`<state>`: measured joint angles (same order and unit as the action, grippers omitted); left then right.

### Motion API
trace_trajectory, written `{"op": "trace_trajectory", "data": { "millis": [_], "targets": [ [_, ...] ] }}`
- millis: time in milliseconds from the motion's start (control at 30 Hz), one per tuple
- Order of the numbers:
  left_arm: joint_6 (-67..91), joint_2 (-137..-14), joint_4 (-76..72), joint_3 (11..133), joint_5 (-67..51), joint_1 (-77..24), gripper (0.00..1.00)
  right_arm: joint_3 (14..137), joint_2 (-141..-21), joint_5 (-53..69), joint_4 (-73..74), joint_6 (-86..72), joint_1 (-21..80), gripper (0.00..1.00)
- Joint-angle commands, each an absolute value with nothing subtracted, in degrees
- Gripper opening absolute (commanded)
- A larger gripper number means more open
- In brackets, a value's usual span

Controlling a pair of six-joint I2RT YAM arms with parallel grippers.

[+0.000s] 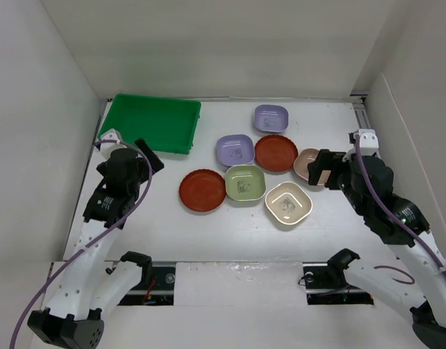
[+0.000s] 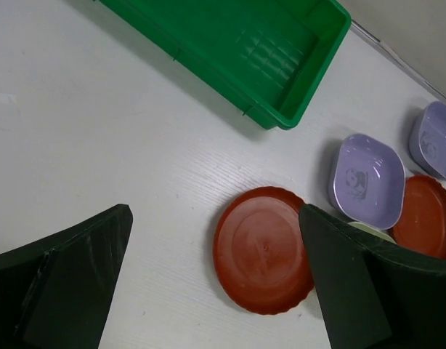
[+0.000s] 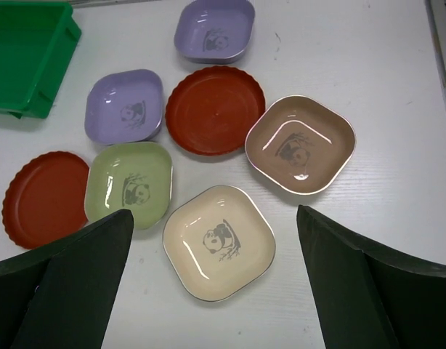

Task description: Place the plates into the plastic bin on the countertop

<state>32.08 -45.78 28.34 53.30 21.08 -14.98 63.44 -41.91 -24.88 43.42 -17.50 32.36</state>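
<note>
I will lower my left gripper next onto the rim of the near red plate opposite the pale green plate (image 1: 181, 193) (image 2: 216, 245), where the empty counter leaves room for a finger.
Seven plates lie clustered on the white countertop (image 1: 157, 225): two red round ones (image 1: 202, 190) (image 1: 275, 153), two lavender (image 1: 234, 150) (image 1: 271, 118), a pale green (image 1: 245, 182), a cream (image 1: 288, 203) and a tan-pink (image 1: 308, 164). The green plastic bin (image 1: 153, 122) sits empty at the back left. My left gripper (image 1: 147, 155) is open and empty, hovering between the bin and the near red plate (image 2: 263, 249). My right gripper (image 1: 321, 169) is open and empty above the tan-pink plate (image 3: 300, 144), with the cream plate (image 3: 219, 241) between its fingers in the right wrist view.
White walls enclose the counter on the left, back and right. A metal rail (image 1: 362, 109) runs along the right back corner. The arm bases and cables sit at the near edge.
</note>
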Motion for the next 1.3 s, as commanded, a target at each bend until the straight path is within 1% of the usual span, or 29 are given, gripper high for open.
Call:
{"op": "trace_trajectory", "data": {
  "millis": [0,67,133,200,267,333,467,633,667,700,767,800,867,900,933,967,1000,1100,1200,1233,1267],
  "targets": [
    [36.9,-46.9,28.8,54.8,18.5,-14.9,1.0,65.7,-40.4,-25.0,41.8,-16.9,33.0,1.0],
    [42.0,-47.7,27.8,52.9,12.4,-14.9,1.0,65.1,-40.4,-23.0,41.1,-16.9,33.0,1.0],
    [45.4,-48.6,22.2,46.8,6.3,-14.9,1.0,64.6,-40.4,-21.8,40.3,-16.9,33.0,1.0],
    [49.5,-50.6,16.9,39.6,3.4,-14.9,1.0,64.6,-41.0,-19.7,39.8,-16.9,33.0,1.0],
    [50.9,-55.3,10.2,36.5,1.3,-14.9,1.0,64.6,-41.6,-18.3,39.8,-16.3,33.0,1.0],
    [51.4,-61.6,7.0,35.0,1.3,-14.9,1.0,64.0,-41.6,-15.9,39.2,-16.3,33.5,1.0],
    [51.4,-69.8,3.6,35.0,5.2,-15.5,1.0,62.8,-41.0,-13.4,38.1,-16.3,34.0,1.0],
    [49.9,-78.2,2.4,35.0,7.7,-17.4,0.9,61.6,-39.3,-13.4,38.1,-16.3,34.5,1.0],
    [49.9,-79.1,2.4,35.0,7.7,-17.4,0.85,61.1,-39.3,-13.4,38.1,-16.3,34.5,1.0],
    [49.9,-80.6,2.4,35.0,7.7,-17.4,0.83,61.1,-38.8,-13.4,38.1,-16.3,34.5,1.0],
    [50.7,-80.6,3.9,35.5,11.5,-19.2,0.77,61.1,-38.8,-14.0,38.1,-16.3,34.5,1.0],
    [50.7,-80.6,3.9,35.5,12.1,-19.2,0.69,61.1,-38.8,-14.0,38.1,-16.3,34.5,1.0],
    [50.7,-80.6,5.3,35.5,13.6,-19.2,0.59,61.1,-38.1,-14.0,38.1,-16.3,34.5,1.0],
    [51.2,-80.6,5.3,35.5,13.6,-19.2,0.51,61.1,-38.1,-14.0,38.1,-16.3,34.5,1.0],
    [51.2,-81.2,6.3,35.5,13.6,-19.2,0.46,61.1,-37.6,-14.0,38.1,-16.3,34.5,1.0],
    [50.7,-82.0,7.0,35.5,14.2,-19.2,0.35,61.1,-37.6,-14.0,38.1,-16.3,34.5,1.0],
    [50.7,-82.0,7.0,36.2,14.2,-19.2,0.29,61.1,-37.6,-14.0,37.6,-16.3,34.5,1.0],
    [50.1,-83.1,8.3,36.7,14.8,-19.2,0.17,61.1,-37.1,-14.0,37.6,-16.3,34.5,1.0],
    [50.1,-83.1,9.7,36.7,15.3,-19.2,0.1,60.6,-36.6,-13.4,37.6,-16.9,34.5,1.0],
    [50.1,-83.1,10.2,36.7,15.3,-19.2,0.0,60.6,-36.0,-13.4,37.6,-16.9,34.5,1.0],
    [50.1,-83.1,10.8,37.5,15.3,-19.2,0.0,60.6,-35.9,-13.4,37.1,-16.9,34.5,1.0]
  ]
}}
